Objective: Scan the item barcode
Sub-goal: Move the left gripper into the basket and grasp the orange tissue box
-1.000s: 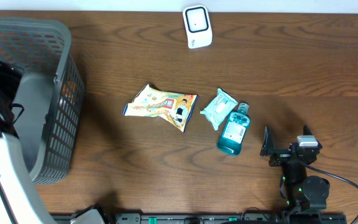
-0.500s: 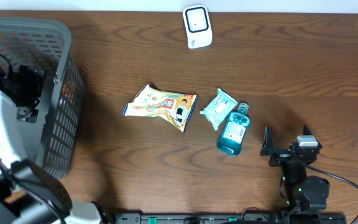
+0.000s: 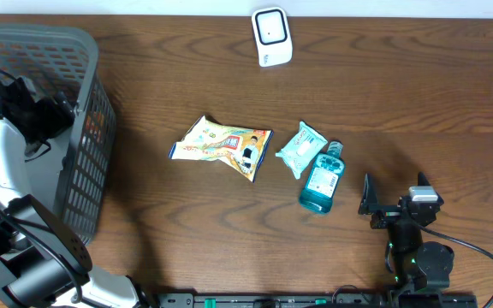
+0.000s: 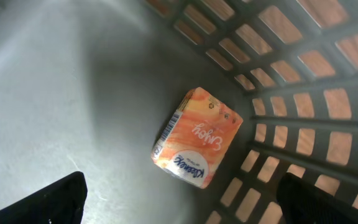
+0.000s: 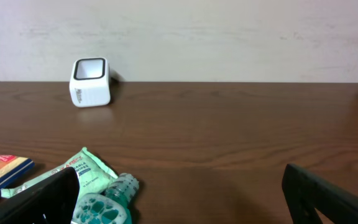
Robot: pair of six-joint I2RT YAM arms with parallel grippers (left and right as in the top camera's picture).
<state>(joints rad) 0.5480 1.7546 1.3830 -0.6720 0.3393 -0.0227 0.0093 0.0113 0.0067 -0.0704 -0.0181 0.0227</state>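
The left gripper moves down onto the tissue pack's Kleenex-logo end next. Its fingers turn to straddle the long sides, as the pack lies slanted below them.
An orange Kleenex tissue pack [image 4: 197, 138] lies on the grey basket [image 3: 75, 51] floor against its lattice wall, with a barcode [image 4: 166, 132] on its left side. My left gripper [image 3: 45, 115] hangs inside the basket just above the pack, open [image 4: 182, 205] and holding nothing. The white scanner [image 3: 271, 36] stands at the table's far edge, also in the right wrist view [image 5: 91, 82]. Down at the front right, my right gripper [image 3: 394, 192] rests open and empty [image 5: 182, 205].
A yellow snack packet [image 3: 222, 145], a green wipes pack [image 3: 300, 147] and a teal mouthwash bottle [image 3: 321, 181] lie mid-table. The bottle [image 5: 107, 202] and wipes [image 5: 86, 171] sit just left of my right gripper. The basket's walls enclose my left gripper.
My left arm has swung right inside the basket, bringing its gripper toward the lattice wall. The right arm and the items on the table have not moved.
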